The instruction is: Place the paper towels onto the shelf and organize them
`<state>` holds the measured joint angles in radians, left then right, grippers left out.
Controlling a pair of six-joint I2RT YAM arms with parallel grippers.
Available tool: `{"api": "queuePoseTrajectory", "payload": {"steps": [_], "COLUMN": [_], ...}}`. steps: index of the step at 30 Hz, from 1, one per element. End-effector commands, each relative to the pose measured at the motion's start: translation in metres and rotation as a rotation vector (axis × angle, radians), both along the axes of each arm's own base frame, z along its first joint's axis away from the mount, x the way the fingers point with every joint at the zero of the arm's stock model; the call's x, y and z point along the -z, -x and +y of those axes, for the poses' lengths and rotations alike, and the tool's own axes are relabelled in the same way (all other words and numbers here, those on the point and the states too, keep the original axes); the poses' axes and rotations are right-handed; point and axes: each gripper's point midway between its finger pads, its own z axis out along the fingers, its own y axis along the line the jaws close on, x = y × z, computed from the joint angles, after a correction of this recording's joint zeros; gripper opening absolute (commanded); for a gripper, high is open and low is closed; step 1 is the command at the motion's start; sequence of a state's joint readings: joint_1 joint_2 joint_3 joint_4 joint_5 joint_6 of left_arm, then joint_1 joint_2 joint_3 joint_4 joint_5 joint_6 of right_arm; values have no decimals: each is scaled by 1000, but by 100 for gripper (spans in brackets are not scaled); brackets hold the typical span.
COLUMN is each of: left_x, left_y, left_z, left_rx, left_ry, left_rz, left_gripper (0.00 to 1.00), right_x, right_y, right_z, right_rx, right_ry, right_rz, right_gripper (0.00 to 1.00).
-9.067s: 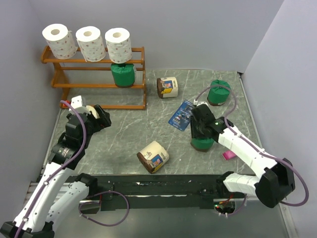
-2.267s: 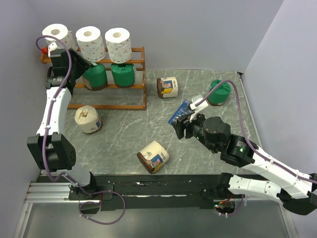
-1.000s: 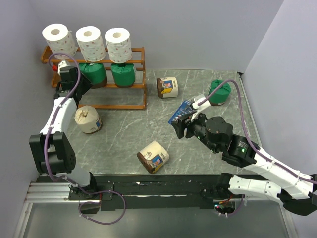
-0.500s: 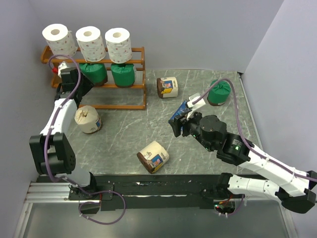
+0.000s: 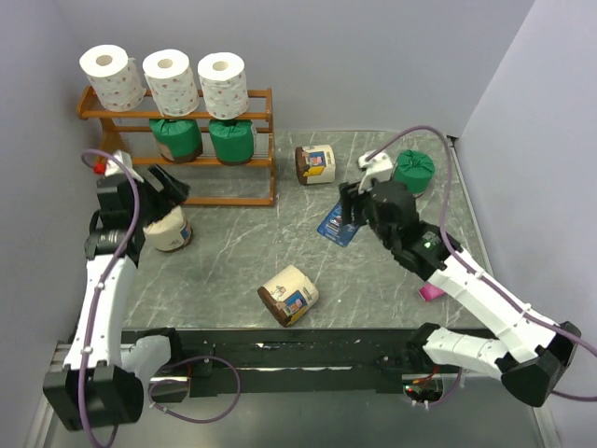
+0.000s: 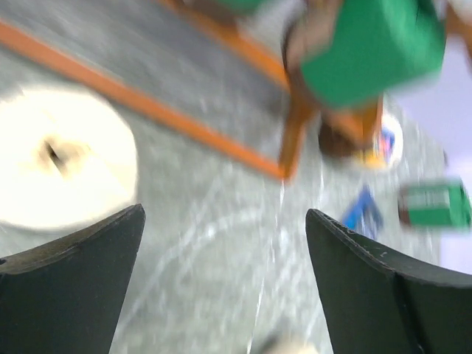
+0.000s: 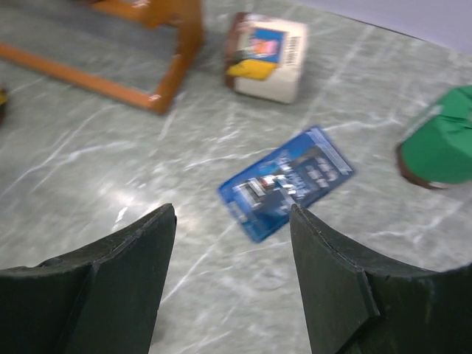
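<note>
I will swing my right gripper down onto the rim of the green roll by the packet next, as the roll stands below my gripper, to its right in the top view.
The shelf stands at the far left with three white paper towels on its top tier and two green ones on the middle tier. My left gripper is open and empty, just in front of the shelf and above a cream roll. In the left wrist view that roll's end lies left of the open gripper. My right gripper hangs open and empty over the blue packet. Loose on the table are a green roll and three cream rolls.
A small pink item lies near the right arm. The shelf's lowest tier holds nothing. Grey walls close the table on the left, back and right.
My left gripper has opened wide and pulled back from the shelf's middle tier, ending over the cream roll. The right gripper has swung toward the far side, over the blue packet.
</note>
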<state>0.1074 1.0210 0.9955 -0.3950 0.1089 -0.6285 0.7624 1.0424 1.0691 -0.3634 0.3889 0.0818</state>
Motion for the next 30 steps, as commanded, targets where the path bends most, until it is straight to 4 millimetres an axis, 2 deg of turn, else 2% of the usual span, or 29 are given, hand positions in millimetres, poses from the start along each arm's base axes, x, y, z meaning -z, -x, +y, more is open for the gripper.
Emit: {"api": "queuePoseTrajectory", "payload": {"steps": [1,4,5,7,9,10,12,13,14,15,16,17,18,19,21,22,23,24,25,26,27,28,30], "left_x": [20,25,30,28,21,23,18,17,14,11,10,11,14,12,12,9,8,7,6,6,6,6,6], "left_y": [33,47,50,57,62,68,70,74,75,76,78,78,79,81,83,86,88,88,89,90,91,91,92], "left_z": [-44,-53,-54,-55,-61,-63,-63,-64,-66,-67,-68,-69,-68,-69,-74,-75,-77,-77,-78,-80,-81,-82,-83], "left_rx": [248,320,338,345,362,367,362,366,373,380,385,388,385,387,398,400,408,406,409,416,421,424,430], "left_ry": [63,44,24,9,18,23,17,19,18,20,19,20,21,20,10,4,2,-3,-4,-5,-5,-4,-4], "left_rz": [27,2,3,-28,-79,-103,-155,-175,-190,-197,-205,-201,-188,-191,-195,-206,-211,-218,-221,-221,-221,-223,-223], "left_gripper": [96,96,96,96,96,96,96,96,96,96,96,96,96,96,96,96,96,96,96,96,96,96,96], "right_x": [-27,-23,-22,-19,-13,-13,-16,-4,1,-1,13,18,14,30,31,47,52,46,65,71,65,80,80], "right_y": [-30,-46,-50,-65,-78,-90,-105,-115,-121,-130,-139,-145,-153,-164,-179,-190,-198,-207,-217,-221,-230,-237,-247], "right_z": [-29,-43,-43,-47,-68,-73,-98,-105,-112,-131,-137,-144,-157,-166,-185,-186,-189,-192,-196,-198,-199,-200,-206], "right_rx": [55,87,75,93,165,193,268,296,328,382,406,434,468,502,557,551,544,541,549,551,546,546,552], "right_ry": [-40,-88,-108,-119,-112,-108,-115,-108,-123,-136,-134,-151,-163,-154,-167,-167,-158,-154,-136,-110,-101,-78,-44], "right_rz": [-75,-65,-53,-34,12,27,40,75,94,97,134,149,143,178,173,206,208,195,235,250,235,261,248], "right_gripper": [71,72,71,71,72,71,71,72,71,71,72,71,71,71,71,70,70,70,70,69,69,69,69]}}
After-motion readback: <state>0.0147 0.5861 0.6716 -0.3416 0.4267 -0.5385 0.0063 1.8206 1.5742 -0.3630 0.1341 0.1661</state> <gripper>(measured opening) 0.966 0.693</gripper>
